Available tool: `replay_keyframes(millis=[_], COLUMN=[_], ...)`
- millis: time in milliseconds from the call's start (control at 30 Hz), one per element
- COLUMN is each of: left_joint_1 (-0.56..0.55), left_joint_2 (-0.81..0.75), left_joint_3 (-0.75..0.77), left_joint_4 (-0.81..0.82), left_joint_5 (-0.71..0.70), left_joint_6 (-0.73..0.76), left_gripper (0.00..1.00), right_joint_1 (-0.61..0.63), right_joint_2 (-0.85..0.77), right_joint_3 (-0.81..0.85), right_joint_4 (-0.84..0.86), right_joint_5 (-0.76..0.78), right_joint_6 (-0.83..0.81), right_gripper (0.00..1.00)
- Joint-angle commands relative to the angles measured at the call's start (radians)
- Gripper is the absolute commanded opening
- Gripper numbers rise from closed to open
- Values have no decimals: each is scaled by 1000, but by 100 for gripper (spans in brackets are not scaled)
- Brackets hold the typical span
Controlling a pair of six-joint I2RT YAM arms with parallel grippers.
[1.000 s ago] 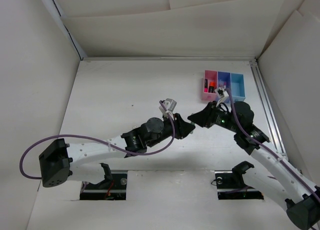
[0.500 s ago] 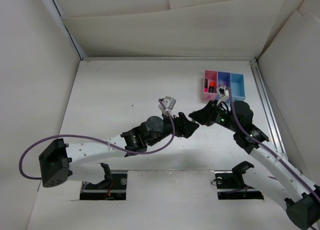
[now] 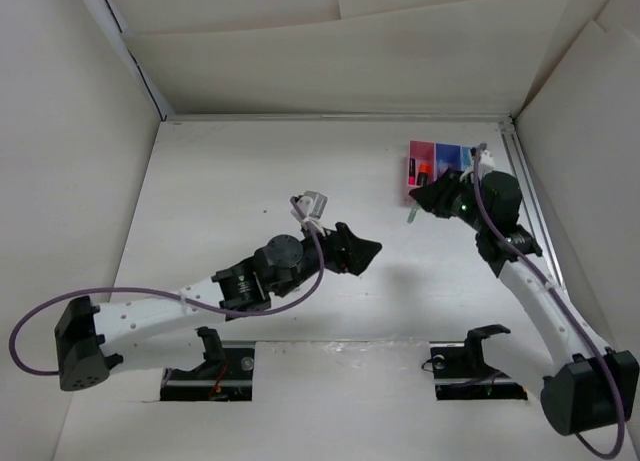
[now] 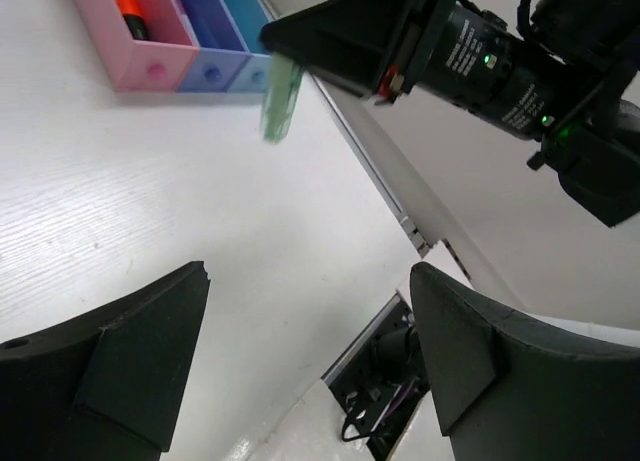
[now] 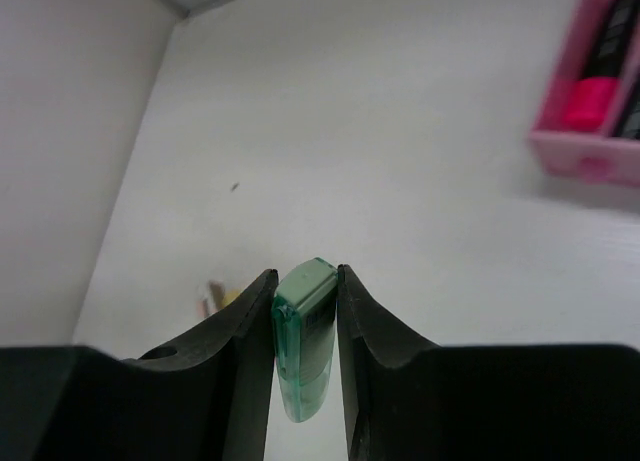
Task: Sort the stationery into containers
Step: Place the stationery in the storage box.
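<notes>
Outward of my right gripper, toward the right in the top view, is the light blue bin [image 3: 467,157], so I need to cross over, lower and release, away from the highlighter.
My right gripper [image 5: 305,278] is shut on a small translucent green eraser [image 5: 304,346], held above the table just in front of the containers [image 4: 160,69]. From above, the eraser [image 3: 411,217] hangs below the right gripper [image 3: 414,205], next to the pink bin [image 3: 417,159]. An orange-capped black highlighter [image 4: 130,11] lies in the pink bin, and the blue bin [image 4: 205,26] and the light blue bin [image 4: 243,16] stand beside it. My left gripper [image 4: 310,271] is open with nothing between its fingers. It sits left of the eraser [image 4: 279,99], at mid-table [image 3: 368,248].
Small yellowish and pink items [image 5: 216,299] lie blurred on the table far from the bins. A metal rail [image 3: 528,196] runs along the table's right edge beside the bins. White walls enclose the table on three sides.
The left gripper has opened and drawn back to the left. The right gripper has carried the green eraser up and right, to the front of the bins.
</notes>
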Motion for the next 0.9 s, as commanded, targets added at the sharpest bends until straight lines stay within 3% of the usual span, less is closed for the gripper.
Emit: replay_keyframes(millis=[0,133,267,467,567,867], left_joint_1=[-1,-1,-1,-1,-1,8], left_joint_2=[-88,-167,-249,-388,-408,-333], left_joint_3=[-41,-109,-158,-221,-247,-267], left_joint_4=[-128,-289,-459,-662,-673,-714], left_joint_5=[-112,-227,-321,-461,-482,-536], left_joint_6=[-40,-138,-284,-470,-505,-563], left_gripper=[78,78,72,62,60,57], right_joint_1=[-144,-299,-428,-437,-437,-385], right_joint_2=[65,185,327,551,591,751], right_joint_3=[104,186,220,393,427,545], right_joint_4=[34,34,80,91,91,91], right_joint_5=[68,190,284,471,528,651], right_joint_6=[-84,-125,-43,-33,-53,-137], right_gripper=[13,12,12,11,11,13])
